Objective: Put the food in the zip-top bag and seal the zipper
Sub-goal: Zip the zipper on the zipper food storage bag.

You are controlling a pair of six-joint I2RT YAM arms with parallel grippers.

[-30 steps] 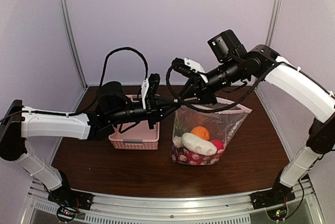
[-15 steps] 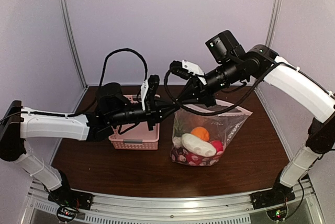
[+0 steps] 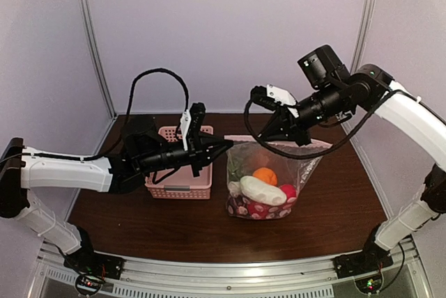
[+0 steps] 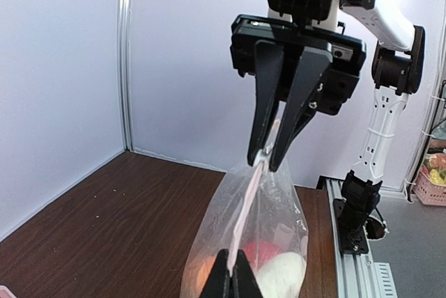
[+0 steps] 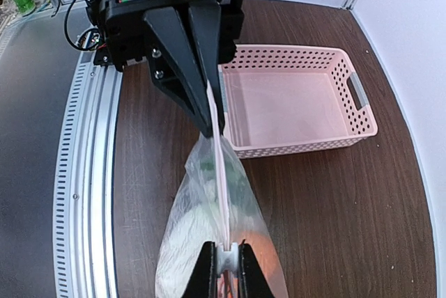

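The slider is partway along. My right gripper will slide to the right in the top view to the zipper's loose end (image 3: pixel 326 145), then go down and let go.
The zip-top bag (image 3: pixel 268 173) hangs upright over the table, its top edge stretched between both grippers. Inside lies the food: an orange piece (image 3: pixel 265 175), a whitish piece (image 3: pixel 259 190), a red piece (image 3: pixel 288 191) and something green (image 3: pixel 237 170). My left gripper (image 3: pixel 225 144) is shut on the left end of the bag's mouth edge (image 4: pixel 235 275). My right gripper (image 3: pixel 279 136) is shut on the small white slider (image 5: pixel 227 260) of the zipper (image 5: pixel 219 166). The strip runs straight between the two grippers (image 4: pixel 254 197), and its two sides lie together there.
The pink slatted basket (image 3: pixel 180 185) stands left of the bag, under the left arm, and shows no contents (image 5: pixel 300 99). A red-and-white patterned thing (image 3: pixel 252 209) lies at the bag's bottom. Metal rails run along the table's near edge (image 5: pixel 90 193).
My right gripper has travelled to the right along the bag's top edge, away from the left gripper, and closed tighter. The left gripper has kept its hold, shifting slightly left.
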